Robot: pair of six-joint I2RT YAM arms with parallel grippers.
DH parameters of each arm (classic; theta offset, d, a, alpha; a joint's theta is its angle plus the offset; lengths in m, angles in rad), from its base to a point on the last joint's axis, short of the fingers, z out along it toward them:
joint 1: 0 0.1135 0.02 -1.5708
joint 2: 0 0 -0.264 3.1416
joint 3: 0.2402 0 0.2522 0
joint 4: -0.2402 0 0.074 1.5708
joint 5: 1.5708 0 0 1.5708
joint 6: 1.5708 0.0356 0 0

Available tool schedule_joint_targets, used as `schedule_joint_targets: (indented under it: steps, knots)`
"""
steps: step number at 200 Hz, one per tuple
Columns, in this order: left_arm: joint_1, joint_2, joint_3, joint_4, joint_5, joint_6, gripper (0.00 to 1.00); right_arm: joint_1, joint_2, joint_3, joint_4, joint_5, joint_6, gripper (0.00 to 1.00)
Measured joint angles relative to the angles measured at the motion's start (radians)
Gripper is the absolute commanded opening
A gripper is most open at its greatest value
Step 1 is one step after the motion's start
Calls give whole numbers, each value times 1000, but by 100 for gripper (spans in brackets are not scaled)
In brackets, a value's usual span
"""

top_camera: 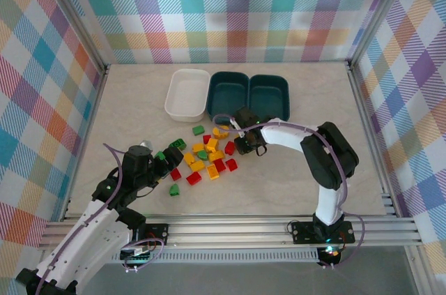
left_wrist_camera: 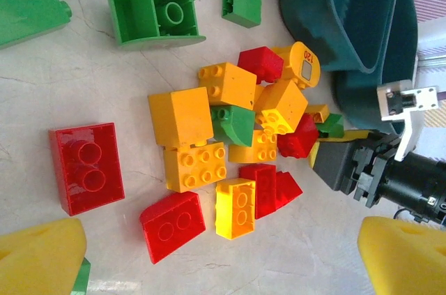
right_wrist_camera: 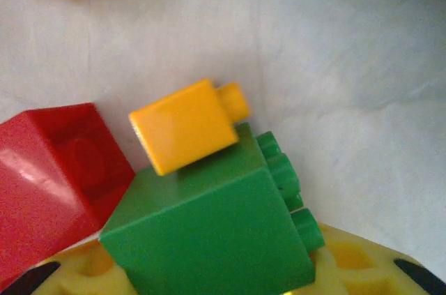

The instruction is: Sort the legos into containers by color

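The right gripper lifts the green brick [right_wrist_camera: 209,232] outward over the rim of the empty teal tray farthest from the white one next, then releases the brick.
The legos [top_camera: 209,155], red, green and yellow, lie in a loose pile mid-table. Behind them stand the containers: a white tray [top_camera: 187,94] and two dark teal trays [top_camera: 228,93] [top_camera: 269,95]. My right gripper [top_camera: 244,143] is down at the pile's right edge. In its wrist view a green brick [right_wrist_camera: 209,232] sits between its yellow pads [right_wrist_camera: 362,267], with a small orange brick [right_wrist_camera: 185,125] against it and a red one [right_wrist_camera: 56,176] to the left. Whether the pads press the green brick is unclear. My left gripper [top_camera: 169,162] is open at the pile's left side, nothing between its pads [left_wrist_camera: 38,256].
Loose green pieces [left_wrist_camera: 157,12] [left_wrist_camera: 241,2] and a red brick [left_wrist_camera: 87,167] lie apart from the pile. Another green piece [top_camera: 174,190] sits near the front. Metal frame rails [top_camera: 244,225] run along the near edge, and checkered walls close off the other sides.
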Motion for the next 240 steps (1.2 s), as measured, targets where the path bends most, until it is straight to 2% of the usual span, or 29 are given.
schedule_joint_targets:
  steps: [60, 107, 141, 179, 190, 208, 240]
  knots:
    - [0, 7, 4, 0, 1, 3, 100, -5, -129, -37, 51, 14, 34, 26]
    - [0, 74, 7, 40, 32, 2, 100, -32, -183, -2, 43, 13, 76, 26]
    - [-11, 153, 44, 80, 55, 3, 100, -191, -139, 138, 13, 1, 127, 26]
    - [-51, 267, 96, 144, 79, 15, 100, -344, 55, 364, -37, 3, 156, 27]
    - [-59, 307, 108, 156, 87, 18, 100, -358, 111, 420, -61, 2, 158, 31]
    - [-68, 354, 131, 157, 98, 26, 100, -365, 180, 500, -113, 2, 158, 47]
    - [-81, 373, 182, 151, 105, 52, 100, -372, 217, 620, -187, 10, 160, 56]
